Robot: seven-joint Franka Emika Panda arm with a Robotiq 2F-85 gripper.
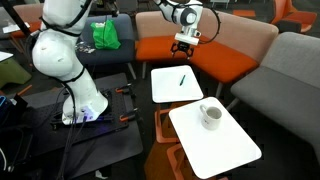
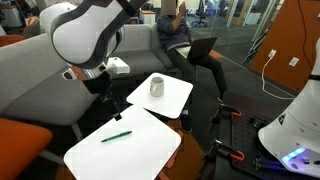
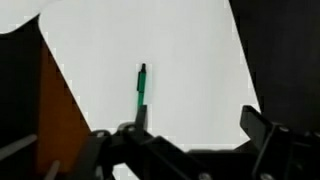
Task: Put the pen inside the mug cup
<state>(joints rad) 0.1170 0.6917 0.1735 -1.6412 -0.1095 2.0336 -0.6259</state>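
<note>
The pen lines up with one finger. My gripper goes down and toward the left in the wrist view next, onto the pen's end (image 1: 184, 77) (image 3: 140, 101) opposite its dark top.
The pen (image 1: 182, 80) is a thin dark-green stick lying on a white tabletop (image 1: 165, 92); it also shows in an exterior view (image 2: 116, 137) and in the wrist view (image 3: 141, 88). The white mug cup (image 1: 211, 115) stands upright on a second white tabletop (image 1: 225, 145), also seen in an exterior view (image 2: 157, 87). My gripper (image 1: 184, 42) hangs open and empty above the pen's tabletop; its fingers (image 3: 195, 118) spread wide at the bottom of the wrist view, with the pen just beyond the left finger.
An orange couch (image 1: 210, 55) and a grey couch (image 1: 295, 70) stand behind the tabletops. A green object (image 1: 105, 36) lies on a seat. A person with a laptop (image 2: 205, 48) sits on the grey couch. The robot base (image 1: 85, 105) stands on a black table.
</note>
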